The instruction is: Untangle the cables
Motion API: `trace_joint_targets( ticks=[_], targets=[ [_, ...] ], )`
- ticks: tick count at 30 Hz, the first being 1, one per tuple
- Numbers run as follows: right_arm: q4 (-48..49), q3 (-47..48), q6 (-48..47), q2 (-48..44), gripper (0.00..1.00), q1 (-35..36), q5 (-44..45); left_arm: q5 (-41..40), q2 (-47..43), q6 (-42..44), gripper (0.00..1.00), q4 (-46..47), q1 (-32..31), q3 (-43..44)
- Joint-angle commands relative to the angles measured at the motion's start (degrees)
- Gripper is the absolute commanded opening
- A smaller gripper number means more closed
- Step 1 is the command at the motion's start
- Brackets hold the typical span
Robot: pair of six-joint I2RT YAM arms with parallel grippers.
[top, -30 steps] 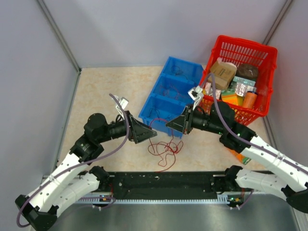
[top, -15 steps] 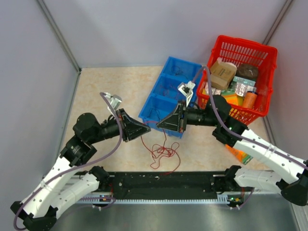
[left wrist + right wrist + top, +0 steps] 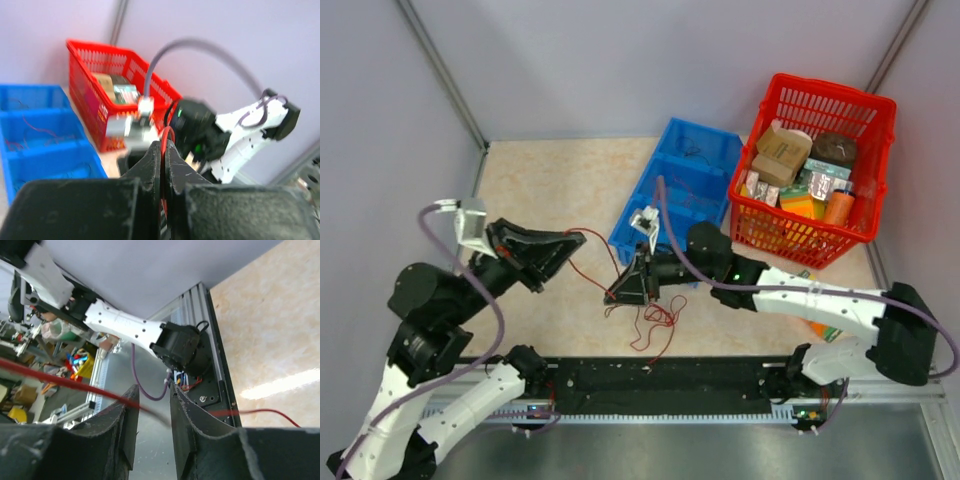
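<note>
I will lower my right gripper, moving it slightly outward, and close it on that crossing cable (image 3: 608,293) (image 3: 163,418), because the red cable already crosses between its open fingers.
The cables lie as a loose red tangle (image 3: 655,318) on the beige tabletop near the front rail. One bright red cable (image 3: 603,255) rises out of it in an arc to my left gripper (image 3: 570,238), which is raised at the left. In the left wrist view that gripper (image 3: 164,145) is shut on the red cable (image 3: 167,134), which loops out above the tips. My right gripper (image 3: 614,296) hangs low at the tangle's left edge. Its jaws (image 3: 154,392) stand apart and the red cable (image 3: 75,385) runs loosely across the gap.
A blue three-compartment bin (image 3: 642,208) with thin wires inside stands behind the tangle. A red basket (image 3: 775,235) full of packaged goods stands at the back right. The black rail (image 3: 660,380) runs along the table's near edge. Grey walls close in the left and back.
My left gripper shut on the red cable and pulled back left and upward, drawing it out. My right gripper swung down-left to the tangle and opened.
</note>
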Motion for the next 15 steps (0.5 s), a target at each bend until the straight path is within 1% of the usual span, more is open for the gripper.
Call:
trace_joint_targets(
  ticks=[1, 4, 5, 7, 11, 12, 13, 14, 15],
  targets=[
    [11.4, -2.2, 1.3, 6.7, 0.31, 3.0, 0.1, -10.3, -0.9, 3.9, 0.0, 0.8, 0.1, 7.1],
    [21.5, -6.1, 5.7, 11.8, 0.34, 3.2, -0.3, -15.7, -2.0, 6.4, 0.0, 2.5, 0.2, 10.4],
    [22.6, -6.5, 5.9, 13.1, 0.34, 3.2, 0.4, -16.5, -2.2, 7.2, 0.0, 3.2, 0.1, 11.7],
    [21.0, -6.9, 5.3, 15.3, 0.34, 3.2, 3.6, -17.6, -2.1, 9.1, 0.0, 4.7, 0.2, 14.3],
    [11.9, -6.9, 2.7, 18.2, 0.32, 3.2, 12.3, -22.2, -1.8, 13.6, 0.0, 6.0, 0.1, 20.5],
    [10.5, -7.3, 2.2, 18.3, 0.29, 3.2, 13.8, -22.6, -1.8, 15.0, 0.0, 6.3, 0.2, 21.7],
    [9.8, -8.0, 2.2, 18.1, 0.22, 3.1, 15.3, -23.0, -1.6, 16.1, 0.0, 6.2, 0.1, 23.1],
    [9.3, -8.8, 2.1, 17.4, 0.09, 3.0, 16.4, -23.1, -1.6, 17.1, 0.0, 5.8, 0.1, 24.2],
    [9.0, -9.5, 2.2, 16.0, 0.0, 2.8, 17.6, -23.5, -1.5, 17.5, 0.0, 4.8, 0.2, 25.2]
  ],
)
